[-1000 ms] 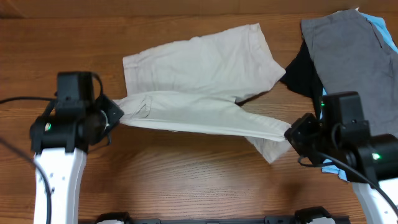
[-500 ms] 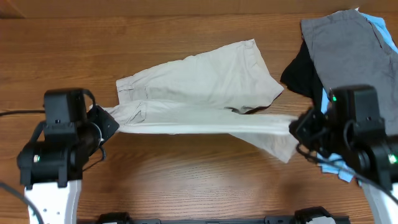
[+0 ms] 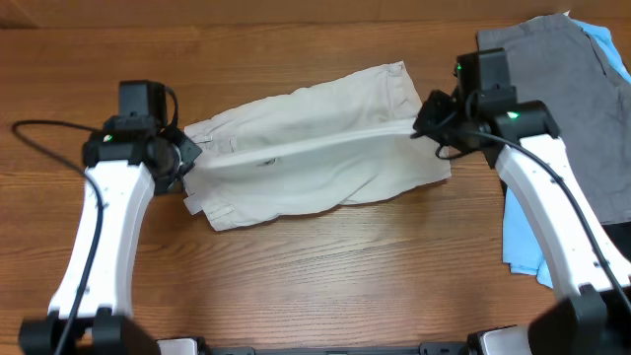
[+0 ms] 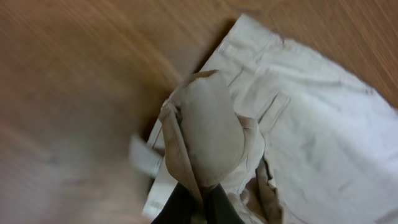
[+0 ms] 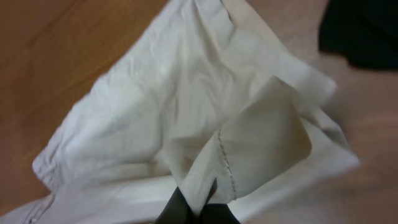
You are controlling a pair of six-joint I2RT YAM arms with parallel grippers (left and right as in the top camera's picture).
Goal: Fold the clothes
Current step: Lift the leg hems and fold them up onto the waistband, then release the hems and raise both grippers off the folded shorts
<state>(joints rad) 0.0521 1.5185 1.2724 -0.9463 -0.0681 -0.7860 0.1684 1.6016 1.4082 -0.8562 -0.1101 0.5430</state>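
The right gripper carries the held end outward and down toward the shorts' still uncovered far corner [image 3: 397, 85] next and releases it.
The light beige khaki shorts [image 3: 315, 158] lie across the middle of the wooden table, folded over with a taut edge stretched between my grippers. My left gripper [image 3: 185, 158] is shut on the shorts' left end; the left wrist view shows a bunch of beige cloth [image 4: 208, 134] pinched between the black fingers [image 4: 180, 208]. My right gripper [image 3: 422, 123] is shut on the right end; the right wrist view shows a hemmed fold [image 5: 249, 149] held between its fingers [image 5: 177, 208]. Grey shorts [image 3: 562, 89] lie at the back right.
A black garment [image 3: 471, 113] lies partly under the grey shorts, also in the right wrist view [image 5: 364, 31]. A light-blue garment [image 3: 523, 227] lies below the grey shorts at the right edge. Bare wood [image 3: 325, 276] spans the front.
Both grippers have carried the held edge of the shorts away from the front, over the rest of the garment toward the back. The shorts now lie doubled over.
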